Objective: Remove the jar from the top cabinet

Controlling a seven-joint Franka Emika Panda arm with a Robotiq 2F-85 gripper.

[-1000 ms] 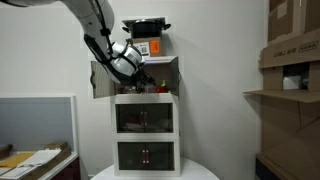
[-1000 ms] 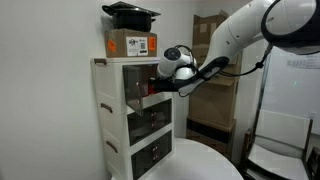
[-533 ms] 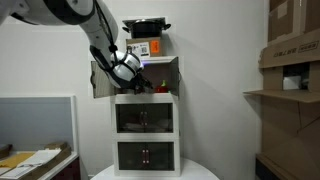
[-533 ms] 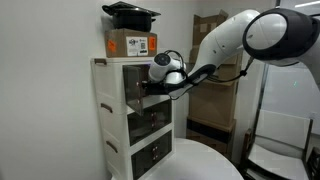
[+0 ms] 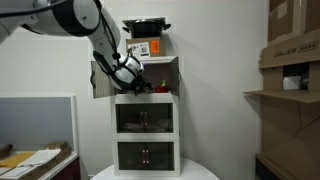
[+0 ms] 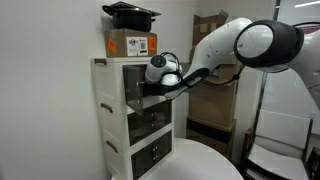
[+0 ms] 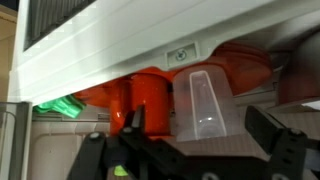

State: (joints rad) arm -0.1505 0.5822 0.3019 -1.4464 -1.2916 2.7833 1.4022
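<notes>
The clear plastic jar (image 7: 205, 105) already has one finger on each side of it, so next my gripper should stay almost where it is and close its fingers around the jar.
The top cabinet (image 5: 166, 66) tops the white three-tier unit, with its tan door (image 5: 100, 80) swung open; it also shows in an exterior view (image 6: 110, 76). My gripper (image 5: 137, 85) reaches into its opening, as both exterior views show (image 6: 142, 92). In the wrist view my gripper (image 7: 200, 138) is open, with one dark finger on each side of a clear plastic jar (image 7: 205, 105). The jar stands inside the cabinet in front of orange objects (image 7: 150, 95). The fingers do not touch the jar. The jar cannot be made out in the exterior views.
A brown box (image 5: 147, 46) with a black pan (image 5: 146, 26) sits on top of the unit. Two glass-fronted compartments (image 5: 146, 119) lie below the top cabinet. The unit stands on a round white table (image 6: 205, 162). Cardboard boxes (image 5: 295, 40) fill shelves nearby.
My arm has moved toward the unit and my gripper has gone further into the top cabinet's opening. The cabinet and its door have not moved.
</notes>
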